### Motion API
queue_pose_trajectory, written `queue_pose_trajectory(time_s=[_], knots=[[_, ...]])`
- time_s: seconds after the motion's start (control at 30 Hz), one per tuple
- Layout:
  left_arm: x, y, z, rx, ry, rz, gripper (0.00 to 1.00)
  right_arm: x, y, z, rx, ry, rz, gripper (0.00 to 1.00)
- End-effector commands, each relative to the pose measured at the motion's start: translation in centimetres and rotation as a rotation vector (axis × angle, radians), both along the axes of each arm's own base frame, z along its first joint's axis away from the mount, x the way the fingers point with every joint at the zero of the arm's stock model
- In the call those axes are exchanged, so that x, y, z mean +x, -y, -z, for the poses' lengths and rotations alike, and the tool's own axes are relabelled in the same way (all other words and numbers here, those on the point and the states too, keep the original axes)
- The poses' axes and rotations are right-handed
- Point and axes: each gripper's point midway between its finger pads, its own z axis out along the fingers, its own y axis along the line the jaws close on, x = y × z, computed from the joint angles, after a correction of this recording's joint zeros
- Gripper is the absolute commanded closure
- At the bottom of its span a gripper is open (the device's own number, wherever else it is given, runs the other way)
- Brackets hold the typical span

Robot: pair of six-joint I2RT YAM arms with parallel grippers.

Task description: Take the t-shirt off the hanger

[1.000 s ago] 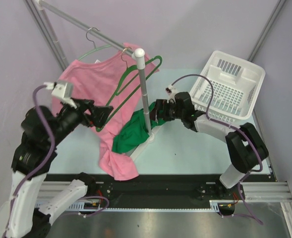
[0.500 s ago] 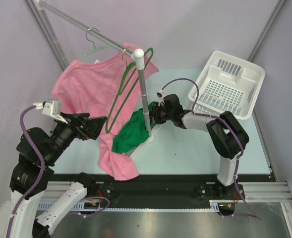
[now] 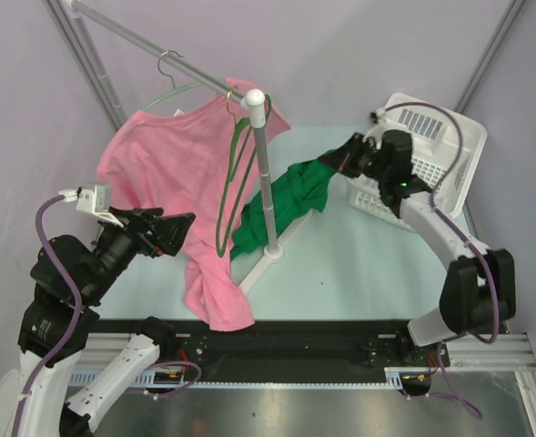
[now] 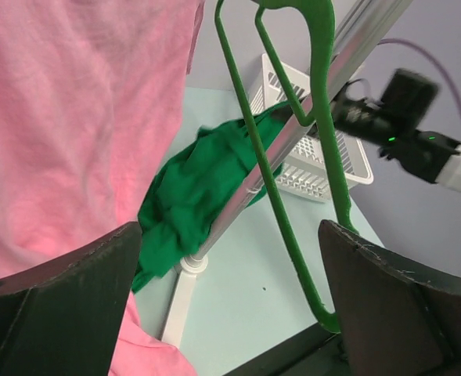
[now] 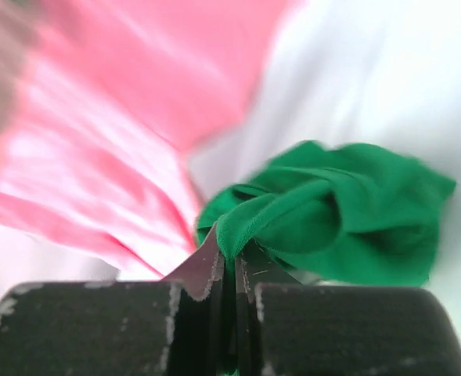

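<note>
My right gripper needs to lift the green t-shirt high over the white basket next, and then it should lower the t-shirt inside.
A dark green hanger (image 3: 234, 182) hangs bare from the rack's top, next to the white pole (image 3: 266, 173). The green t-shirt (image 3: 286, 205) is off it, stretched from the pole's foot up to my right gripper (image 3: 340, 162), which is shut on a fold of it (image 5: 332, 211). The wrist view shows the cloth pinched in the right gripper (image 5: 234, 254). My left gripper (image 3: 181, 232) stands open beside the pink t-shirt (image 3: 167, 173), holding nothing. In its wrist view the green hanger (image 4: 273, 196) hangs ahead of the open left gripper (image 4: 230, 262), with the green t-shirt (image 4: 195, 196) behind.
The pink t-shirt hangs on a pale green hanger (image 3: 181, 91) from the rail (image 3: 131, 35). A white basket (image 3: 468, 137) stands at the back right, just behind my right gripper. The rack's white foot (image 3: 254, 269) rests mid-table.
My right gripper shut on the green t-shirt and pulled it right and up toward the basket. The green hanger swung closer to the pole. The left arm drew back, then held still.
</note>
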Motion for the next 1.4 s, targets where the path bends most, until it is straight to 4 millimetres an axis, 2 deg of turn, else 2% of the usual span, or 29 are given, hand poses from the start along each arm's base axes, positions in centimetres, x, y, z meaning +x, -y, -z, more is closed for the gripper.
queue_pose_trajectory(time_s=[0.0,0.03,0.1,0.13,0.17,0.2,0.23,0.27,0.3,0.33,0.37,0.4,0.43,0.47,0.5,0.57,0.6,0.63,0.67,0.73,0.83,0.93,1.03,1.07,1.13,1.17,1.2,1.27,1.37], knots=[[0.2,0.1,-0.5,-0.018,0.019,-0.001,0.00,-1.4,3.4,-11.7,0.148,0.182,0.008,1.00],[0.2,0.2,-0.5,-0.019,0.021,0.002,0.00,-1.2,5.2,-14.5,0.168,0.235,0.030,1.00],[0.3,0.3,-0.4,-0.020,0.015,0.005,0.00,-1.4,7.0,-18.4,0.207,0.291,0.057,1.00],[0.2,0.3,-0.4,-0.021,0.018,0.008,0.00,-1.1,8.9,-20.0,0.214,0.321,0.089,1.00],[0.2,0.4,-0.3,-0.022,0.016,0.011,0.00,-1.6,10.3,-23.9,0.229,0.399,0.110,1.00],[0.2,0.4,-0.2,-0.025,0.014,0.012,0.00,-1.5,11.3,-25.4,0.256,0.410,0.130,1.00],[0.1,0.4,-0.2,-0.023,0.015,0.012,0.00,-1.5,13.5,-27.5,0.262,0.454,0.180,1.00],[0.1,0.4,-0.2,-0.025,0.014,0.015,0.00,-2.3,14.2,-30.6,0.272,0.527,0.192,1.00],[0.0,0.4,-0.2,-0.023,0.013,0.017,0.00,-2.7,14.9,-32.5,0.297,0.552,0.208,1.00],[0.0,0.3,-0.2,-0.019,0.014,0.012,0.00,-2.1,15.9,-33.3,0.306,0.564,0.228,1.00],[0.0,0.2,-0.3,-0.019,0.016,0.009,0.00,-3.3,16.7,-36.6,0.309,0.643,0.236,1.00],[-0.1,0.2,-0.3,-0.014,0.013,0.008,0.00,-3.5,17.2,-37.9,0.322,0.661,0.240,1.00],[-0.1,0.0,-0.3,-0.009,0.014,0.003,0.00,-2.1,17.9,-37.9,0.348,0.637,0.242,1.00],[-0.2,-0.1,-0.4,-0.005,0.016,-0.001,0.00,-2.3,18.8,-39.2,0.355,0.665,0.254,1.00],[-0.2,-0.2,-0.4,-0.003,0.015,-0.007,0.00,-3.4,18.9,-41.6,0.357,0.725,0.247,1.00],[-0.3,-0.4,-0.6,0.003,0.020,-0.012,0.00,-2.4,20.9,-42.6,0.378,0.743,0.289,1.00],[-0.3,-0.6,-0.4,0.012,0.013,-0.021,0.00,-3.8,21.1,-44.8,0.377,0.805,0.290,1.00],[-0.4,-0.8,-0.5,0.018,0.014,-0.027,0.00,-3.7,21.8,-45.4,0.384,0.824,0.311,1.00],[-0.5,-1.0,-0.7,0.022,0.018,-0.034,0.00,-2.2,22.9,-44.9,0.399,0.803,0.328,1.00],[-0.7,-1.4,-0.6,0.039,0.015,-0.047,0.00,-2.3,24.7,-45.8,0.407,0.830,0.357,1.00],[-0.7,-2.9,-0.8,0.058,0.021,-0.117,0.00,-0.4,26.8,-44.9,0.437,0.806,0.392,1.00],[-0.7,-3.6,-1.2,0.062,0.028,-0.153,0.00,2.3,27.8,-42.2,0.423,0.737,0.400,1.00],[-0.7,-4.3,-1.7,0.052,0.036,-0.193,0.00,4.4,27.9,-39.2,0.401,0.654,0.390,1.00],[-0.6,-4.9,-1.8,0.047,0.036,-0.227,0.00,5.8,28.3,-36.9,0.397,0.594,0.403,1.00],[-0.5,-5.5,-1.9,0.028,0.031,-0.264,0.00,6.5,28.0,-34.8,0.350,0.556,0.418,1.00],[-0.4,-5.9,-1.9,0.022,0.032,-0.289,0.00,7.8,27.5,-32.0,0.332,0.494,0.424,1.00],[-0.3,-6.1,-2.0,0.014,0.034,-0.301,0.00,8.3,27.3,-30.9,0.307,0.474,0.444,1.00],[-0.4,-6.3,-2.0,0.001,0.029,-0.316,0.00,9.7,26.3,-27.0,0.215,0.389,0.456,1.00],[-0.5,-6.3,-2.1,-0.005,0.026,-0.313,0.00,11.8,26.9,-19.6,0.047,0.209,0.550,1.00]])
